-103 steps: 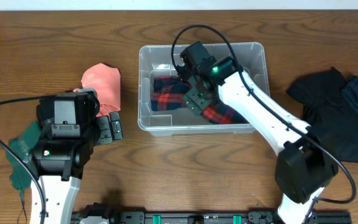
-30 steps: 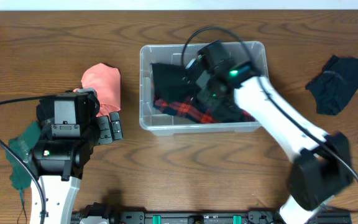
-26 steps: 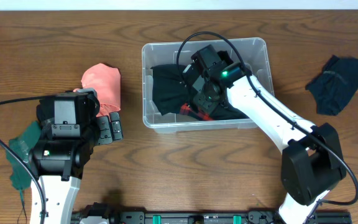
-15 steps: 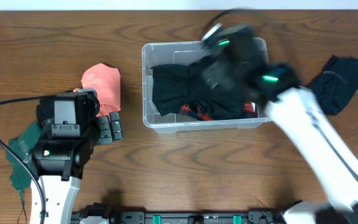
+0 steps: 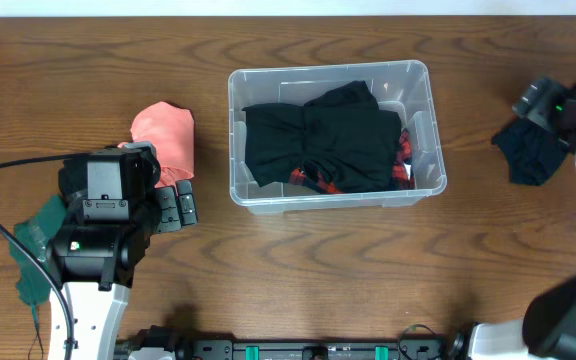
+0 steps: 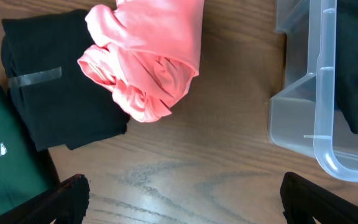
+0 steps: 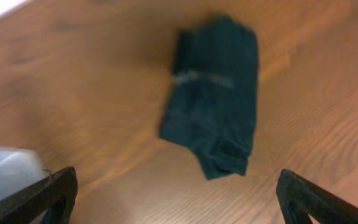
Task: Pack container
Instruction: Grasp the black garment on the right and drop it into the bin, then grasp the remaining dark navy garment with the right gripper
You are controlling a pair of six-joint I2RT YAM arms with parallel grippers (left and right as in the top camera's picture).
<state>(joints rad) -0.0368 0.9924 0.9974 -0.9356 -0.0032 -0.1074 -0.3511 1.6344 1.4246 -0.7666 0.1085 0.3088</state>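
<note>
My right gripper should move down, fingers open, onto the folded dark garment below it on the tabletop, still outside the clear container (image 5: 240,140).
The clear plastic container (image 5: 240,140) stands at the table's middle and holds a black garment (image 5: 318,140) over a red plaid cloth (image 5: 401,160). Its corner also shows in the left wrist view (image 6: 328,155) and in the right wrist view (image 7: 5,171). My left gripper (image 6: 179,202) is open and empty over bare wood, below a pink cloth (image 6: 151,56). My right gripper (image 7: 176,196) is open and empty at the far right, just short of a folded dark garment (image 7: 216,93), which also shows in the overhead view (image 5: 530,150).
Left of the container lie the pink cloth (image 5: 165,135), a black folded cloth (image 6: 55,106) and a green cloth (image 6: 5,162). The left arm (image 5: 98,230) stands over them in the overhead view.
My right gripper has let go of the black garment in the container and swung out to the far right, above the dark garment. The left arm has not moved.
</note>
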